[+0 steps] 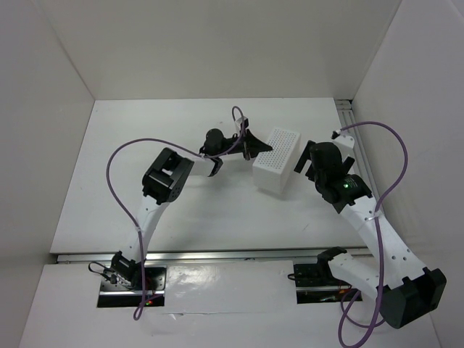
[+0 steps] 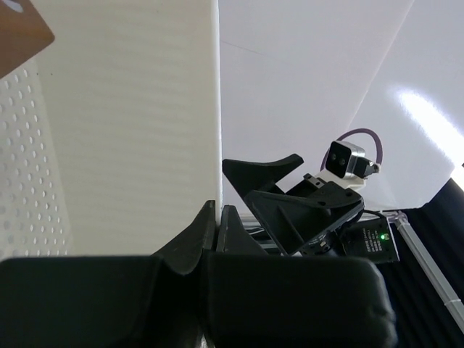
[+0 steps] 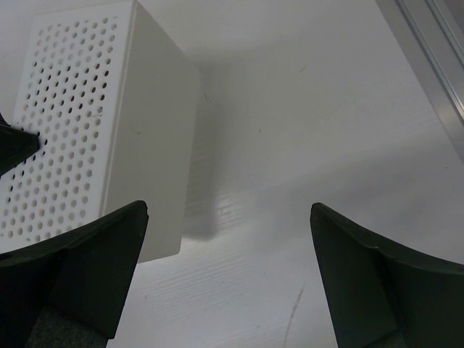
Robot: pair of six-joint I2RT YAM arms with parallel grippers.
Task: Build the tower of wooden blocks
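The table's bare far corner is to the left of my left gripper in the top view. My left gripper should lift the tray point(image 1: 275, 156) next and lower it onto that corner.
Only one corner of a reddish-brown wood block point(image 2: 22, 32) shows, at the top left of the left wrist view against the perforated face of the white tray point(image 2: 145, 109). No tower is in view. The tray point(image 1: 275, 156) stands mid-table with its perforated face up. My left gripper point(image 1: 249, 147) is at the tray's left edge. Its jaws point(image 2: 217, 210) are shut, and the tray's thin edge runs down into the slit between the tips. My right gripper point(image 1: 303, 161) hangs wide open just right of the tray point(image 3: 152, 109), with only bare table between its fingertips point(image 3: 228, 210).
An aluminium rail point(image 1: 348, 116) runs along the table's right side, and it also shows in the right wrist view point(image 3: 428, 43). White walls close in the table at the left, back and right. The left arm's wrist camera point(image 2: 346, 158) faces my right gripper.
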